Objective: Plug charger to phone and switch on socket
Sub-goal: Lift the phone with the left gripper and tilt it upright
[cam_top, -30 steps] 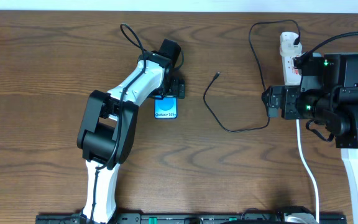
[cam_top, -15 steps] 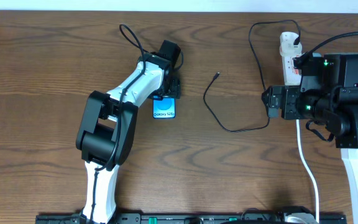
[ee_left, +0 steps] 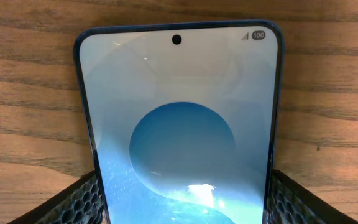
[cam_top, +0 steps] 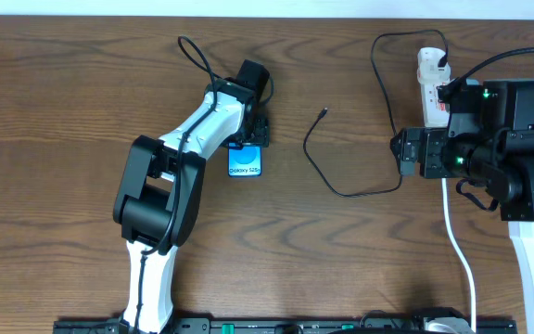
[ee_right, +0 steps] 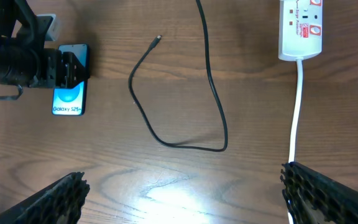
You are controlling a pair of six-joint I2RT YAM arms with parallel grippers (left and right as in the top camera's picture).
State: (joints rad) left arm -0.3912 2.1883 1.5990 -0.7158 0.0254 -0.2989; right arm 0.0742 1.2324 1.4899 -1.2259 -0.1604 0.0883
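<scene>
The right gripper lowers outward and toward the phone next, onto the charger's small plug tip [cam_top: 322, 114] [ee_right: 154, 43] just behind its metal end, because the plug tip lies free.
The phone [cam_top: 247, 164] lies flat on the wood table, its light-blue screen up. It fills the left wrist view [ee_left: 179, 118]. My left gripper [cam_top: 254, 137] is over the phone's far end, with a finger against each long edge [ee_left: 179, 202], shut on it. The charger's thin black cable [cam_top: 346, 193] loops on the table. Its small plug tip [cam_top: 324, 112] lies free, right of the phone, and its other end runs up to the socket [cam_top: 428, 72], a white power strip at the back right. My right gripper [ee_right: 194, 196] is open and empty above the table, near the cable loop [ee_right: 213, 93].
The strip's thick white cord [cam_top: 459, 243] runs towards the front edge under my right arm. The right wrist view shows the strip's red markings [ee_right: 300, 25], the cable tip [ee_right: 159, 38] and the phone [ee_right: 69, 102] held by the left gripper.
The phone and my left gripper shifted slightly to the left between one second and half a second ago, then stayed still. The right arm has not moved.
</scene>
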